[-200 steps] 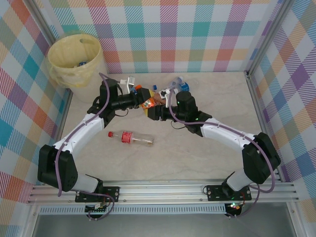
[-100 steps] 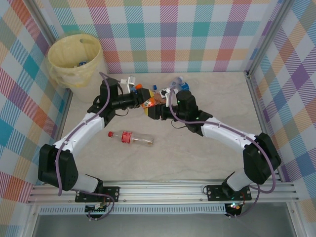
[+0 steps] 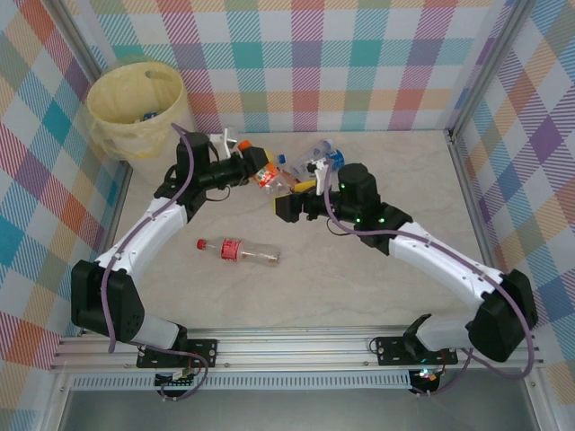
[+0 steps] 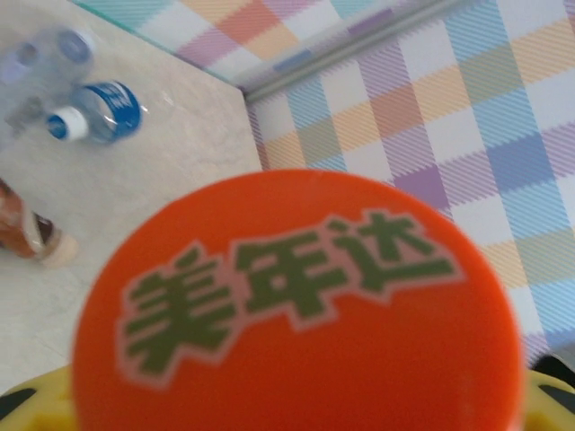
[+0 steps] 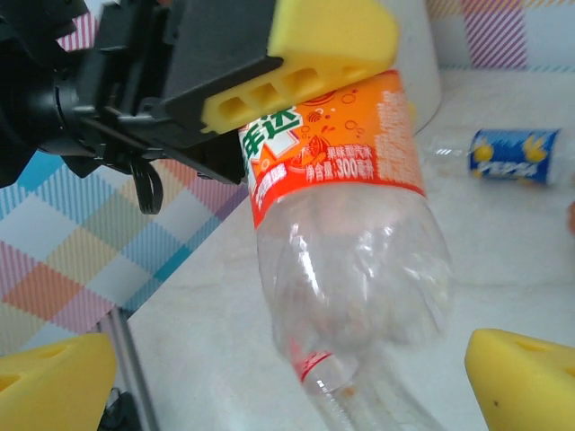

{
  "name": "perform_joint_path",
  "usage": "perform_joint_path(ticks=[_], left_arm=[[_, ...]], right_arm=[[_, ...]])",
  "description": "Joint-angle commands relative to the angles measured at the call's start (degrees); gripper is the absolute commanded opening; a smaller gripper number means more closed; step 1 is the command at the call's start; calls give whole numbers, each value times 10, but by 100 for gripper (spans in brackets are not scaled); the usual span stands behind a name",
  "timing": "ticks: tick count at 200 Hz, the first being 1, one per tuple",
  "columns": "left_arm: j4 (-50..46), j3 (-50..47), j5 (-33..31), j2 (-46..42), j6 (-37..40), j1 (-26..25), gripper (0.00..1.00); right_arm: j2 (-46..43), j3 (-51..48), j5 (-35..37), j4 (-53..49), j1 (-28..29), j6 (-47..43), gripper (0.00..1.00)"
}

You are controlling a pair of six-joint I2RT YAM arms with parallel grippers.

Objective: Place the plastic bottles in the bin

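Note:
The bin is open, so I need to swing my left gripper outward over the pale-yellow bin's opening (image 3: 135, 95) by the corner next and release the bottle.
My left gripper (image 3: 252, 168) is shut on an orange-labelled plastic bottle (image 3: 264, 176) and holds it above the table, right of the pale-yellow bin (image 3: 135, 108). In the left wrist view the bottle's orange cap (image 4: 296, 305) sits close to the lens. In the right wrist view the same clear bottle (image 5: 346, 224) hangs from the left gripper's yellow pad (image 5: 310, 49). My right gripper (image 3: 291, 196) is open just right of the bottle, its yellow pads (image 5: 54, 377) wide apart. A red-labelled bottle (image 3: 239, 251) lies on the table in front.
Several more bottles (image 3: 316, 160) lie in a cluster by the back wall, among them a blue-labelled one (image 4: 106, 110) (image 5: 510, 155) and a brown one (image 4: 27, 232). Checked walls close in the table on three sides.
The right gripper has let go of the orange-labelled bottle and drawn back to the right. The left gripper has carried the bottle up and back towards the bin.

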Motion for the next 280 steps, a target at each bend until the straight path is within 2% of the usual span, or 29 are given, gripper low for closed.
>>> perform_joint_path(ticks=[1,27,65,123,173,217,280], left_arm=[[-72,51,-84,-13,29,22,43],[-140,106,-212,-9,47,45,42],[-143,165,-382,5,84,60,44],[-57,265,-560,62,202,73,42],[2,336,-610,120,296,93,42],[60,371,-701,165,352,116,41],[-14,532,-690,287,404,166,41]], right_arm=[[-38,-21,95,-26,2,-33,100],[-73,-46,213,-33,2,-16,100],[-100,-67,326,-79,1,22,100],[-131,-87,348,-109,0,40,100],[-142,-95,353,-118,0,46,100],[-144,-95,358,-122,0,41,100],[-125,-100,365,-124,-1,45,100]])
